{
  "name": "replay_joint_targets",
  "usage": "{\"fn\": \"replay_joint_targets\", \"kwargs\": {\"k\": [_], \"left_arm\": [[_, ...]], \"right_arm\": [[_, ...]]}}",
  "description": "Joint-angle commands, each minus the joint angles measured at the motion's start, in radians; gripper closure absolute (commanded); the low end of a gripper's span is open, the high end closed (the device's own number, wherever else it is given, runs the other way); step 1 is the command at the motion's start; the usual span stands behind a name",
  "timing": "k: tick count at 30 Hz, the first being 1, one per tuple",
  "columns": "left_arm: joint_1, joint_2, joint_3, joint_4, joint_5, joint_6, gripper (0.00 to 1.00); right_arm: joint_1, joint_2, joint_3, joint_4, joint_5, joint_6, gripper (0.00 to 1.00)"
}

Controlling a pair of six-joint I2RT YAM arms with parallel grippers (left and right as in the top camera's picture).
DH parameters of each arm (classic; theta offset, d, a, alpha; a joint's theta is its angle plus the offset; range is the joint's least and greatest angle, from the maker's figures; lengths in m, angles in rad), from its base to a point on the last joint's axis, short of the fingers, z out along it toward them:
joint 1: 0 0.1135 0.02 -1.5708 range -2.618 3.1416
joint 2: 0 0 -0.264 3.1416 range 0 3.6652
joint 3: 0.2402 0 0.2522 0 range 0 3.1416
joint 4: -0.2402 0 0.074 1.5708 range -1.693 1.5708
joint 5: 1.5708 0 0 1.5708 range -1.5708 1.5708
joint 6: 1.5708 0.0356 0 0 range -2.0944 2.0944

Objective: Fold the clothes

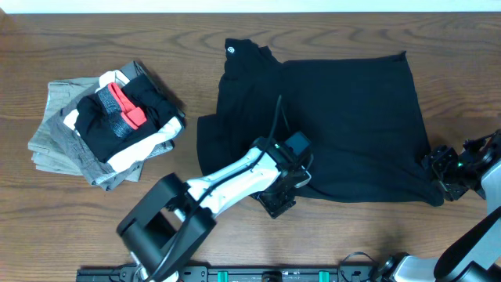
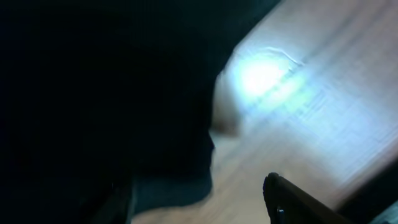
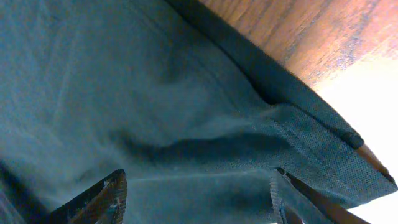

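Next, my right gripper moves back and down onto the tip of the shirt's near corner, since the corner pokes out beyond the open fingers.
The clothes, one large black T-shirt [image 1: 344, 117], lie spread on the wooden table [image 1: 78, 227], with a small white logo [image 1: 232, 51] at the far left corner. My left gripper [image 1: 278, 200] sits at the shirt's near edge. In the blurred left wrist view its fingers stand apart, gripper [image 2: 199, 199] open, with the dark shirt edge [image 2: 93, 93] reaching in from the left. My right gripper [image 1: 437, 168] is at the shirt's near right corner. In the right wrist view it [image 3: 198, 196] stands open, low over flat fabric [image 3: 155, 93] near the hem.
A stack of folded grey and white garments [image 1: 59, 137], topped by a smaller black piece with a red patch [image 1: 125, 106], lies at the left. Bare wood [image 3: 311, 37] shows just past the shirt's hem on the right.
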Motion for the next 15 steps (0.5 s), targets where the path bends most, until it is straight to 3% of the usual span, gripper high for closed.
{"fn": "replay_joint_targets", "kwargs": {"k": [1,2,6,9,15], "left_arm": [[0.003,0.062,-0.005,0.012,-0.047,0.032,0.35],[0.003,0.077,-0.005,0.011,-0.047,0.032,0.42],[0.003,0.09,-0.002,-0.018,-0.047,-0.008,0.9],[0.003,0.074,0.049,-0.136,-0.013,-0.084,0.94],[0.003,0.004,0.241,-0.475,0.151,-0.093,0.94]], "right_arm": [[-0.01,-0.006,-0.003,-0.004,-0.022,-0.019,0.29],[-0.01,-0.006,-0.003,-0.004,-0.022,-0.019,0.29],[-0.01,-0.006,-0.003,-0.004,-0.022,-0.019,0.29],[-0.01,-0.006,-0.003,-0.004,-0.021,-0.019,0.3],[-0.01,-0.006,-0.003,-0.003,-0.012,-0.023,0.3]]}}
